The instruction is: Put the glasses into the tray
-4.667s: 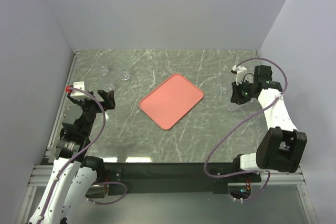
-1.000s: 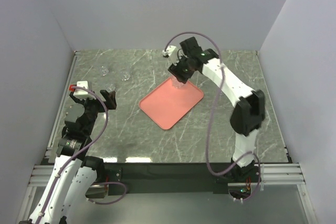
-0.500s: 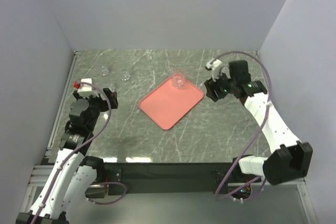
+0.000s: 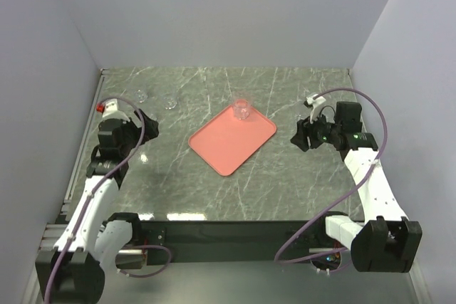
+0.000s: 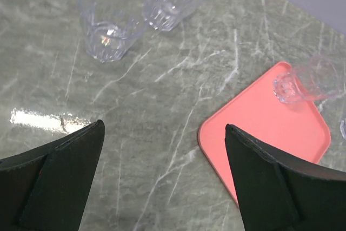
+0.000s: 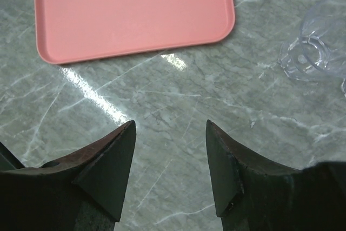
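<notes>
I should move my left gripper left in the wrist view and down to the closest glass's near rim [image 5: 86,20], since the glass's opening faces up.
The salmon-pink tray [image 4: 229,144] lies at mid-table, and one clear glass [image 4: 241,109] stands upright in its far corner. Three more glasses [image 4: 142,95] [image 4: 169,102] stand at the back left. In the left wrist view they show as tumblers [image 5: 108,25] [image 5: 167,4] ahead of my open left gripper [image 5: 164,128], which hovers over bare marble with the tray [image 5: 270,120] to its right. My left gripper [image 4: 146,123] is just in front of those glasses. My right gripper [image 4: 300,137] is open and holds nothing, right of the tray [image 6: 130,12]. Another glass [image 6: 316,47] sits beside it.
The marble tabletop [image 4: 271,176] is enclosed by pale walls at the back and on both sides. A faint glass [image 4: 300,116] stands just behind the right gripper. A further glass rim [image 5: 343,128] peeks in at the left wrist view's right edge.
My right gripper let go of the glass on the tray's far corner and drew back to the right. My left gripper moved farther back, toward the glasses at the back left.
</notes>
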Robot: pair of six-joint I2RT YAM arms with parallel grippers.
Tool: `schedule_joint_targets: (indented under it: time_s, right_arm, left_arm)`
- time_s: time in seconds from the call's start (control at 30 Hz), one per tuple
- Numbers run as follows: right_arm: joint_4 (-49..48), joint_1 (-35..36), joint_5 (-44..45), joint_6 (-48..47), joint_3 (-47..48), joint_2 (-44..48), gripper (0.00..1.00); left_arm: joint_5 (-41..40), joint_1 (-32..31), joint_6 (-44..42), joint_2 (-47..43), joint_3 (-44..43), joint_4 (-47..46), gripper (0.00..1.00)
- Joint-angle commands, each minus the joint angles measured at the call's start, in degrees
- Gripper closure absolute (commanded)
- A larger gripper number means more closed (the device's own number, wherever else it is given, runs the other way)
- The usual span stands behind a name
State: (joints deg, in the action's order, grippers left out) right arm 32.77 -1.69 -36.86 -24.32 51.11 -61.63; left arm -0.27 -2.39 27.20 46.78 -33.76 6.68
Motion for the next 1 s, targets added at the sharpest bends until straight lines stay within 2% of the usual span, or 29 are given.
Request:
schedule_joint_targets:
  time_s: [0.0, 0.23, 0.37, 0.4, 0.43, 0.53, 0.57, 0.67, 0.93, 0.97]
  right_arm:
    - [-2.5, -1.4, -3.3, -0.3, 0.0, 0.6, 0.38]
    - [-2.3, -1.4, -4.3, -0.7, -0.5, 1.9, 0.38]
    - [-2.4, -1.3, -4.6, -0.9, -0.6, 2.6, 0.38]
    - [-2.4, -1.4, -4.5, -0.8, -0.6, 2.7, 0.38]
    - [-2.4, -1.4, -4.5, -0.8, -0.6, 2.9, 0.38]
    - [-2.5, -1.3, -4.4, -0.8, -0.7, 3.0, 0.38]
    - [-2.4, -1.4, -4.4, -0.8, -0.7, 2.8, 0.38]
    - [-2.5, -1.4, -4.4, -1.0, -0.8, 2.7, 0.38]
    - [-2.5, -1.5, -4.2, -1.0, -0.8, 2.4, 0.38]
    - [-2.4, -1.4, -4.1, -1.1, -0.8, 2.3, 0.38]
  left_arm:
    - [4.8, 2.3, 6.0, 4.6, -4.6, -3.3, 0.01]
    - [6.1, 9.3, 13.1, 19.7, -13.8, 3.3, 0.01]
    - [7.0, 12.1, 14.9, 24.8, -17.7, 5.3, 0.06]
    - [6.8, 12.7, 15.3, 25.8, -18.4, 5.7, 0.09]
    - [6.5, 12.9, 15.9, 28.0, -20.0, 7.0, 0.17]
    - [5.7, 13.3, 16.0, 32.4, -22.7, 9.3, 0.3]
    - [5.2, 13.3, 16.1, 33.5, -24.3, 10.4, 0.38]
    - [4.2, 13.4, 16.1, 37.1, -27.0, 11.8, 0.49]
    - [0.4, 13.3, 16.6, 45.6, -34.1, 15.7, 0.51]
    - [0.4, 13.4, 16.7, 46.1, -34.4, 15.6, 0.53]
